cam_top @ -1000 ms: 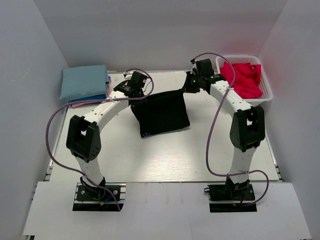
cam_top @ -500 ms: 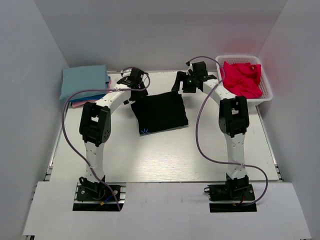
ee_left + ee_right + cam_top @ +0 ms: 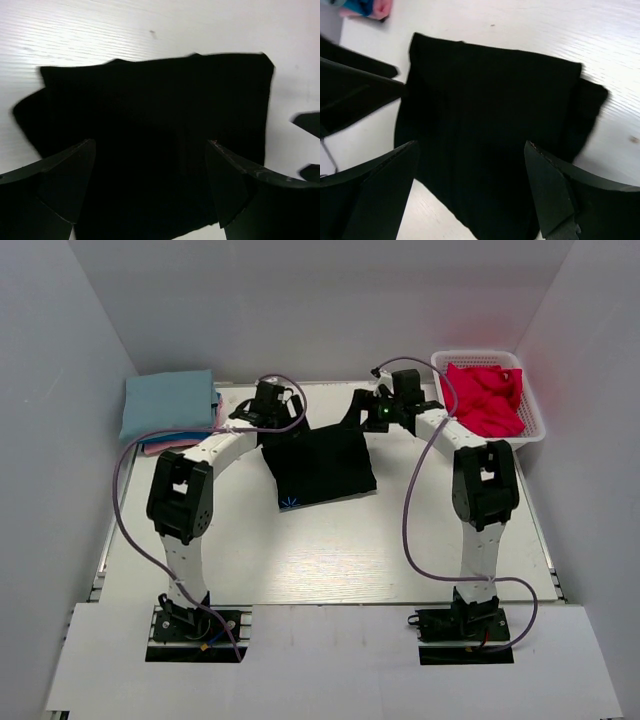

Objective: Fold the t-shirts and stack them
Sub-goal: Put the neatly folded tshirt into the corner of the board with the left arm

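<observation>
I will draw my left gripper back next and lower its open fingers astride the black t-shirt's edge facing the stack (image 3: 274, 471), because that edge lies back and below.
The black t-shirt (image 3: 322, 466) lies folded into a rough square on the white table (image 3: 330, 550). It fills the left wrist view (image 3: 150, 110) and the right wrist view (image 3: 490, 120). My left gripper (image 3: 278, 425) hovers over its far left corner, jaws wide open (image 3: 150, 172) and holding nothing. At the far right corner my right gripper (image 3: 360, 408) is open too (image 3: 470, 175), with only cloth below it. A light blue t-shirt (image 3: 168, 404) tops a folded stack at the far left, a pink one (image 3: 160, 448) showing beneath. The red t-shirt (image 3: 485, 397) lies crumpled in the basket.
The white lattice basket (image 3: 532, 428) stands at the far right corner. White walls close in the table on three sides. Purple cables loop off both arms. The stack's pink and blue edge (image 3: 367, 7) shows in the right wrist view's top left.
Both grippers have opened and let go of the black t-shirt's far edge. The shirt has dropped flat onto the table, and both arms have come down a little over its far corners.
</observation>
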{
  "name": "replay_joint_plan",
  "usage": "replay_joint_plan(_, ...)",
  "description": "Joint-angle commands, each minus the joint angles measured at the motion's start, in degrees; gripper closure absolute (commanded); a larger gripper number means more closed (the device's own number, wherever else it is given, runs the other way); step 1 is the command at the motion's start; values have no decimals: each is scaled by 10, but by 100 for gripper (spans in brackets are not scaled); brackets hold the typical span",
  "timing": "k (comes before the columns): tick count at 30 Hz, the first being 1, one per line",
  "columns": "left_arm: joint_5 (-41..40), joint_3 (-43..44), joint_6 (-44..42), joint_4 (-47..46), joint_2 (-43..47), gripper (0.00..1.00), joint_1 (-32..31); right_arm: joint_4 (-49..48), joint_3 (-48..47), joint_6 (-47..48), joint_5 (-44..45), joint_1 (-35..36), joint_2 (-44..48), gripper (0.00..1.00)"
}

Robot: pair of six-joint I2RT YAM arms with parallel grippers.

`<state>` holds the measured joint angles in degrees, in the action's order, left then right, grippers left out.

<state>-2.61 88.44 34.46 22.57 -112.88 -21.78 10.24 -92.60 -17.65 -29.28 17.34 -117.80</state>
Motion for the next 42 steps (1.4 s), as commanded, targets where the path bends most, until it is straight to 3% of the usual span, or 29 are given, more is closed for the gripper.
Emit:
replay_joint_plan(1, 85, -6, -20, -77, -6, 0, 3, -72, 1, -25, -80, 2, -24, 10)
replay_joint_plan(5, 53, 32, -20, -77, -88, 0, 16, -115, -46, -40, -101, 0, -98, 10)
replay_joint_plan(9, 3, 67, -20, -21, -132, 0, 29, -103, -119, -65, -62, -6, -179, 10)
replay_joint_plan(13, 30, 54, -32, -55, -148, 0, 52, -109, -127, -76, -49, -3, -206, 10)
replay_joint_plan(18, 76, 146, -80, -18, -160, 0, 57, -106, -130, -78, -78, 1, -191, 10)
replay_joint_plan(22, 63, 168, -98, 2, -97, 0, 44, -80, -105, -45, -89, 3, -113, 10)
replay_joint_plan(28, 5, 62, -87, 35, 29, 0, 44, -140, 105, -41, -41, 14, 88, 10)
replay_joint_plan(31, -9, 27, -76, 80, 42, 0, 39, -168, 222, -56, 1, 15, 175, 10)
replay_joint_plan(35, 22, -46, -70, 61, 64, 0, 32, -171, 326, -74, 36, 15, 254, 10)
replay_joint_plan(42, -8, -98, -58, 65, 35, 0, 20, -128, 390, -71, 52, 12, 341, 10)
